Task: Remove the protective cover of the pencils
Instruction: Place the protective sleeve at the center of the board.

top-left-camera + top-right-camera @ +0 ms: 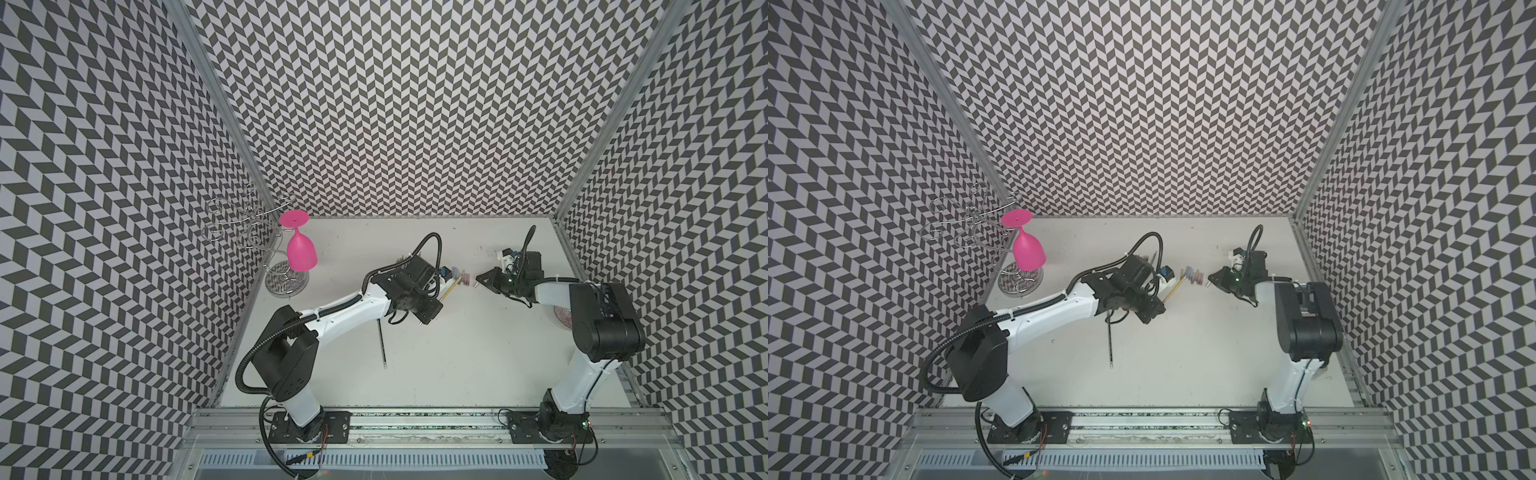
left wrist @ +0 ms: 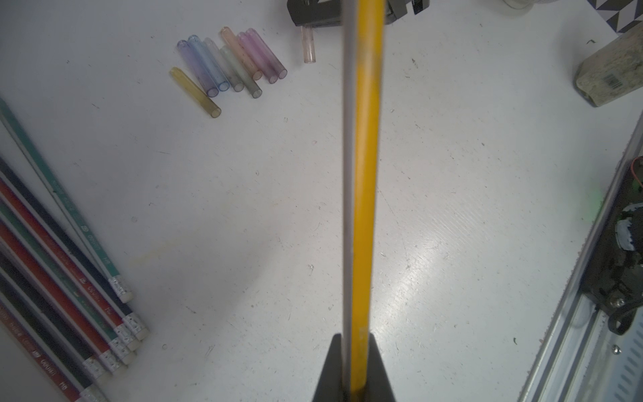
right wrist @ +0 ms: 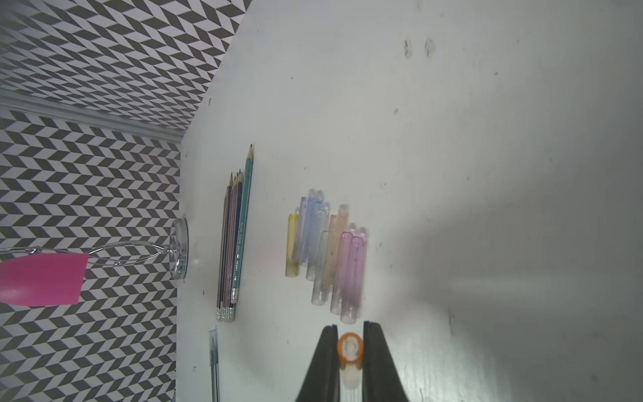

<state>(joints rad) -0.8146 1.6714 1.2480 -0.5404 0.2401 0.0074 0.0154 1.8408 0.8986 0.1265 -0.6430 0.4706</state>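
My left gripper swings past the bare pencils next, lowers to the tabletop on their wire-rack side and releases, since the yellow pencil (image 2: 365, 174) is uncovered.
My left gripper (image 2: 353, 339) is shut on a yellow pencil (image 2: 365, 174) that points toward the right gripper; it shows in both top views (image 1: 449, 291) (image 1: 1170, 291). My right gripper (image 3: 350, 327) is shut on a clear, orange-tinted protective cover (image 3: 350, 348), which is off the pencil tip (image 2: 308, 48). Several loose tinted covers (image 3: 327, 250) (image 1: 459, 275) lie in a row between the two grippers. Several bare pencils (image 3: 233, 250) (image 2: 62, 264) lie side by side beyond my left arm. A lone black pencil (image 1: 381, 345) lies near the front, a clear cover (image 3: 213, 343) on its tip.
A wire rack (image 1: 249, 224) with a pink upturned glass (image 1: 301, 249) stands in the back left corner. A rough cup with a barcode (image 2: 612, 73) stands on the right side by my right arm. Patterned walls close in three sides.
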